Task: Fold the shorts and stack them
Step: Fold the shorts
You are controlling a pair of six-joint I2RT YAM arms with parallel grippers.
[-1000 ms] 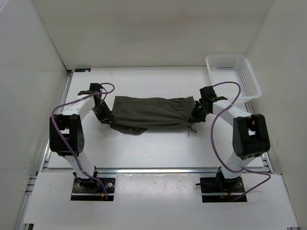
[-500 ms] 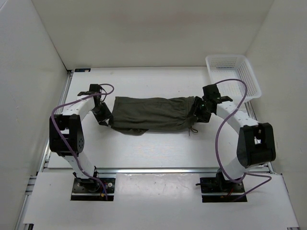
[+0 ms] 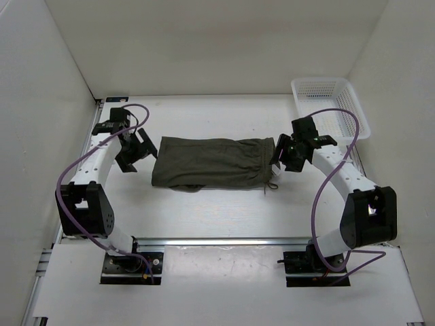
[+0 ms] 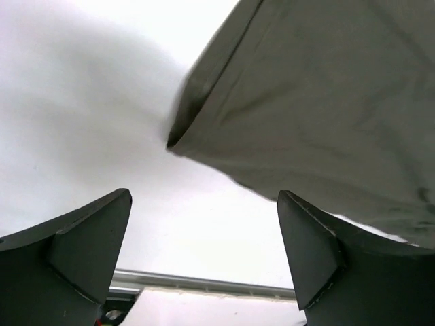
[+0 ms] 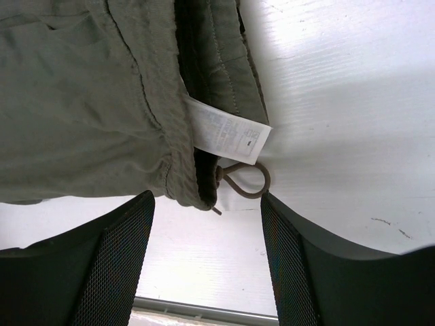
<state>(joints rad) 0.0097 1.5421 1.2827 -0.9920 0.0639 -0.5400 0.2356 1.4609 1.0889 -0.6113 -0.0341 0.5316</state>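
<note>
I will next bring my left gripper down and to the right in the top view, onto the leg-end edge of the shorts by its near corner, because the fingers hang beside that edge.
The dark olive-green shorts (image 3: 211,163) lie folded lengthwise across the middle of the table, waistband end to the right. In the right wrist view the gathered waistband (image 5: 177,156), a white label (image 5: 228,136) and the drawstring loop (image 5: 245,180) show. My left gripper (image 3: 136,151) hangs open just left of the leg end (image 4: 312,115), apart from the cloth. On the other side my right gripper (image 3: 287,155) is open just right of the waistband, with nothing between its fingers.
A white plastic basket (image 3: 331,107) stands at the back right corner. White walls close in the table on three sides. A metal rail (image 3: 217,241) runs along the near edge of the table, just behind both arm bases.
Both grippers have let go of the shorts and opened. The left one drew back to the left and up, the right one moved off to the right. The shorts settled flat.
</note>
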